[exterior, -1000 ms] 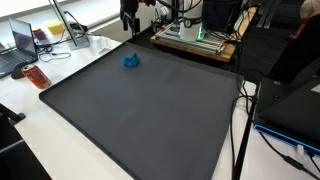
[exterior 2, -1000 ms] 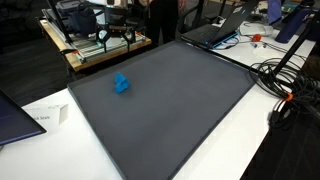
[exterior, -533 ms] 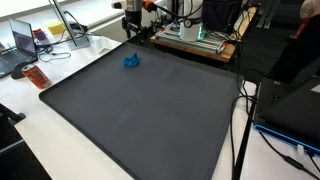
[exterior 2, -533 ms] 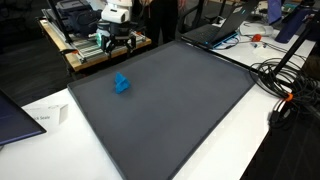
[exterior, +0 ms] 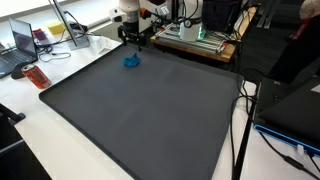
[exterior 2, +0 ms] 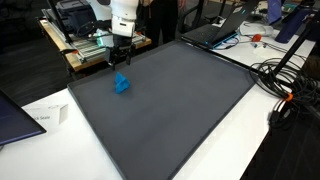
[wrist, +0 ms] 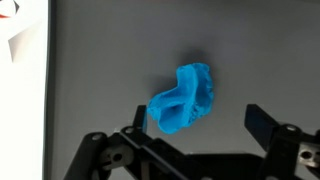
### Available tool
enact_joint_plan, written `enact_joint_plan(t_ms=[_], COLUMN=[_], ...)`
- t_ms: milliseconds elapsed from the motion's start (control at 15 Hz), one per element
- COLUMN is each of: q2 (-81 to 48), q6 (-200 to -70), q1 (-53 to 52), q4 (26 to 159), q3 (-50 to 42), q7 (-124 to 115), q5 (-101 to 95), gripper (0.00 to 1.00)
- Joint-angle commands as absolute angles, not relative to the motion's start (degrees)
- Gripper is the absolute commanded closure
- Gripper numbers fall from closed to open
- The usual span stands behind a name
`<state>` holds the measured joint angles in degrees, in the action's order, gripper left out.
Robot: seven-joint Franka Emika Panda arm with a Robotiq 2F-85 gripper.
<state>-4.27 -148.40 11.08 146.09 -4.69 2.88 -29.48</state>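
My gripper moves down with a turn next until the crumpled blue cloth's bunched folds sit between its open fingers, since the cloth lies on the mat (exterior: 150, 110) below.
A small crumpled blue object (wrist: 182, 98) lies on the dark grey mat (exterior: 150, 110) near its far corner, also seen as the blue object (exterior: 131, 61) and the blue object (exterior 2: 121, 84) in both exterior views. My gripper (wrist: 200, 122) hangs open just above it, with the blue object sitting between and slightly beyond the two fingertips and nothing held. In the exterior views the gripper (exterior: 134, 38) comes down from the white arm directly over the blue object, and the gripper (exterior 2: 119, 58) is a short way above it.
A white table edge (wrist: 25, 90) borders the mat beside the blue object. A laptop (exterior: 22, 42) and an orange item (exterior: 37, 76) lie on the white table. A bench with equipment (exterior: 200, 40) stands behind the mat, and cables (exterior 2: 285, 85) run along one side.
The arm has come almost straight down over the blue object. The gripper has stayed open and the blue object has not moved.
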Motion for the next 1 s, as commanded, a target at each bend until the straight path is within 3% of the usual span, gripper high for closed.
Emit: enact_joint_plan(t_ms=[0, 933], q2=[-10.38, -22.94], q6=[-147.92, -150.82], q1=[10.01, 14.16], q4=[140.68, 132.88], q3=[-6.82, -4.44], q7=[10.07, 38.24], q5=[-30.56, -23.46], gripper=[0.0, 0.0])
